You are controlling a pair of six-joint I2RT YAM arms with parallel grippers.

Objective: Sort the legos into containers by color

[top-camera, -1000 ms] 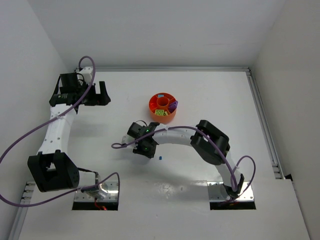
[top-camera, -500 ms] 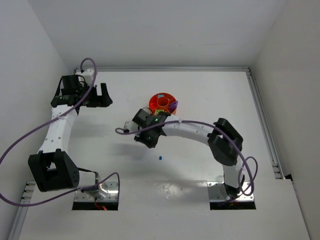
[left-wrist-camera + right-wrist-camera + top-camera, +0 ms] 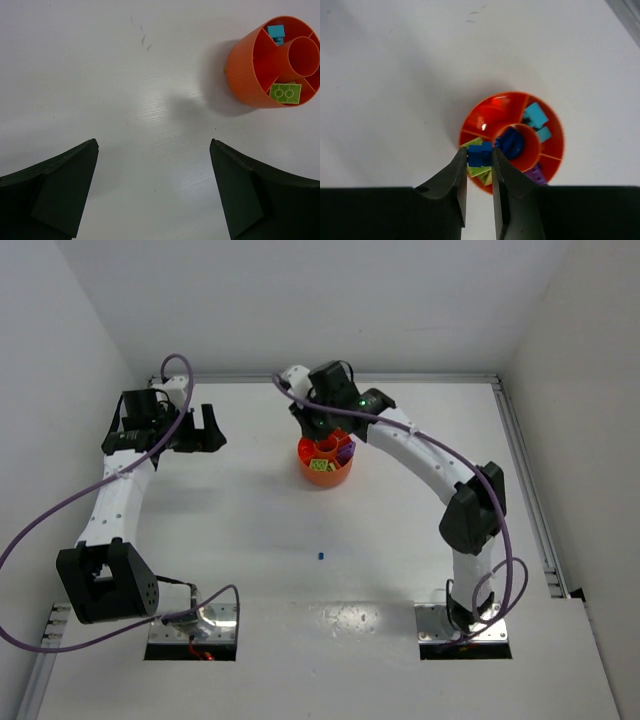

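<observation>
The right gripper moves down and to the right in the top view, over the tray's central cup (image 3: 327,445) (image 3: 517,147), to release the blue lego next, since blue ones lie there.
The round orange tray (image 3: 312,477) stands at the table's middle back, also in the right wrist view (image 3: 485,102) and the left wrist view (image 3: 245,85). My right gripper (image 3: 480,156) is shut on a blue lego (image 3: 481,154) and holds it above the tray's near-left part. Blue legos (image 3: 512,141) lie in the central cup, teal ones (image 3: 536,115) in a far wedge, yellow-green ones (image 3: 479,171) under the held piece, purple ones (image 3: 536,174) at the right. One small blue lego (image 3: 320,556) lies on the table. My left gripper (image 3: 152,190) is open and empty, left of the tray.
The white table's metal rail (image 3: 525,470) runs along the right side and the back. Walls close in on the left, the back and the right. The arm bases (image 3: 190,625) sit at the near edge.
My right arm has swung from low over the table's middle up and back to above the tray, carrying the blue lego. The left arm has barely moved.
</observation>
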